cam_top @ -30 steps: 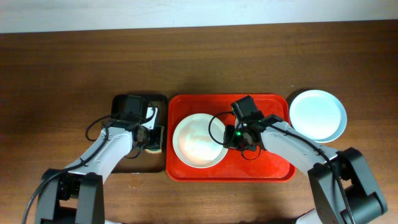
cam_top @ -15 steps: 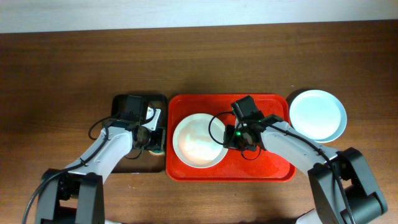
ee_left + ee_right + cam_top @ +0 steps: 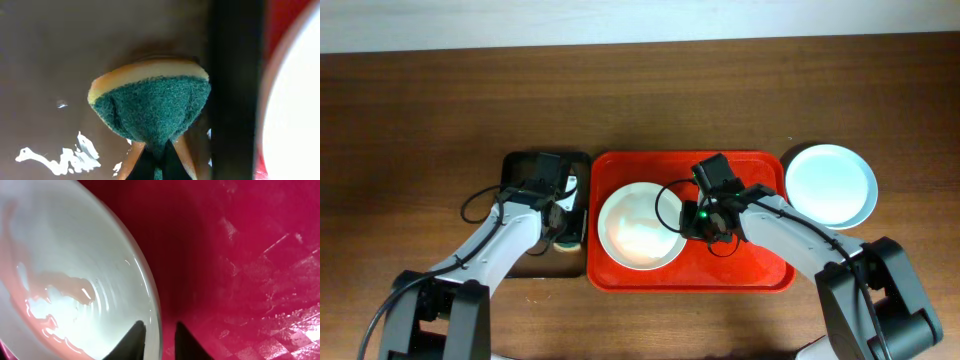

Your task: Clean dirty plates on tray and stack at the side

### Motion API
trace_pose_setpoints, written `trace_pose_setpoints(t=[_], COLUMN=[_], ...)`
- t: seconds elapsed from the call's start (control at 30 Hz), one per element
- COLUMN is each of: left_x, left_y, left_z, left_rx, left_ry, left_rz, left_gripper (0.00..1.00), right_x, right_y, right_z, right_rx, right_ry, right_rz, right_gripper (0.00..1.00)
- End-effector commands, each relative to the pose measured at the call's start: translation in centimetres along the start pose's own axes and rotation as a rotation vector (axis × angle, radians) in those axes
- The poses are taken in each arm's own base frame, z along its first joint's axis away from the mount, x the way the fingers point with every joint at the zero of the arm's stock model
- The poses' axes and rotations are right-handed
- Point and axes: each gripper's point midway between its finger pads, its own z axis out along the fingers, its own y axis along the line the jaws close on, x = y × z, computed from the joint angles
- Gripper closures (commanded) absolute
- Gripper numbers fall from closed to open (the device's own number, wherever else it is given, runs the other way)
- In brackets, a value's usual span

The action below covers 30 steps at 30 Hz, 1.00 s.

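Note:
The left gripper will first move away from the black rim beside the red tray, to get the sponge (image 3: 150,105) over the middle of the brown tray.
A white plate (image 3: 638,226) with a pink smear (image 3: 60,285) lies on the left part of the red tray (image 3: 760,262). My right gripper (image 3: 692,219) straddles the plate's right rim, one finger inside and one outside (image 3: 159,336), and is opening. My left gripper (image 3: 563,222) is shut on a green-and-yellow sponge (image 3: 150,105). It holds the sponge over the black-rimmed brown tray (image 3: 525,262), close to that tray's right rim. Two pale plates (image 3: 828,182) are stacked on the table, right of the red tray.
The brown tray's black rim (image 3: 235,75) separates the sponge from the red tray (image 3: 280,30) and the white plate (image 3: 295,115). White glints of light (image 3: 50,152) lie on the brown tray. The wooden table (image 3: 640,100) extends behind both trays.
My left gripper has moved the sponge slightly right, toward the red tray. The right arm and the white plate have not moved.

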Motion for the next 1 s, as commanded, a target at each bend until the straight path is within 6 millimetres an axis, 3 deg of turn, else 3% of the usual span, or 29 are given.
trace_pose_setpoints(t=[0.0, 0.1, 0.3, 0.37, 0.47, 0.5, 0.57, 0.6, 0.63, 0.73, 0.77, 0.8, 0.9, 0.97], left_x=[-0.7, -0.5, 0.2, 0.2, 0.2, 0.0, -1.2, -2.1, -3.1, -4.5, -4.6, -4.5, -3.3, -3.0], left_y=[2.7, 4.0, 3.8, 3.8, 3.8, 4.1, 4.6, 4.7, 5.0, 6.4, 7.4, 8.2, 10.1, 10.3], left_z=[-0.4, -0.5, -0.4, -0.4, -0.6, -1.2, -3.7, -5.4, -7.8, -13.1, -15.4, -17.0, -20.4, -21.5], left_rx=[-0.110, -0.110, -0.082, -0.082, -0.086, -0.106, -0.125, -0.119, -0.113, -0.108, -0.112, -0.117, -0.140, -0.141], left_ry=[-0.017, -0.009, 0.026, 0.026, 0.024, 0.018, -0.034, -0.077, -0.138, -0.276, -0.341, -0.394, -0.491, -0.526], left_rz=[-0.174, -0.250, -0.216, -0.216, -0.216, -0.216, -0.228, -0.246, -0.283, -0.352, -0.383, -0.408, -0.476, -0.483], left_gripper=[1.00, 0.99, 0.91, 0.62, 0.43, 0.41, 0.33, 0.27, 0.21, 0.13, 0.05, 0.04, 0.01, 0.00], right_x=[0.4, 0.5, 0.1, 0.2, 0.2, 0.2, 0.1, 0.1, 0.1, 0.1, 0.1, 0.1, 0.2, 0.4], right_y=[-0.1, -0.2, -0.8, -1.1, -1.3, -1.3, -1.2, -1.2, -1.2, -1.2, -1.2, -1.2, -1.0, -0.6], right_z=[0.4, 0.4, 0.4, 0.5, 0.5, 0.5, 0.5, 0.5, 0.5, 0.5, 0.5, 0.5, 0.6, 0.8], right_rx=[0.008, 0.009, 0.044, 0.057, 0.062, 0.062, 0.061, 0.061, 0.061, 0.061, 0.061, 0.061, 0.060, 0.071], right_ry=[0.011, 0.012, -0.011, -0.014, -0.015, -0.016, -0.017, -0.017, -0.017, -0.017, -0.017, -0.018, -0.021, -0.033], right_rz=[0.000, 0.000, 0.001, 0.002, 0.002, 0.002, 0.002, 0.002, 0.002, 0.002, 0.002, 0.002, -0.009, -0.036], right_gripper=[0.74, 0.70, 0.69, 0.69, 0.70, 0.75, 0.80, 0.78, 0.69, 0.63, 0.63, 0.63, 0.62, 0.63])
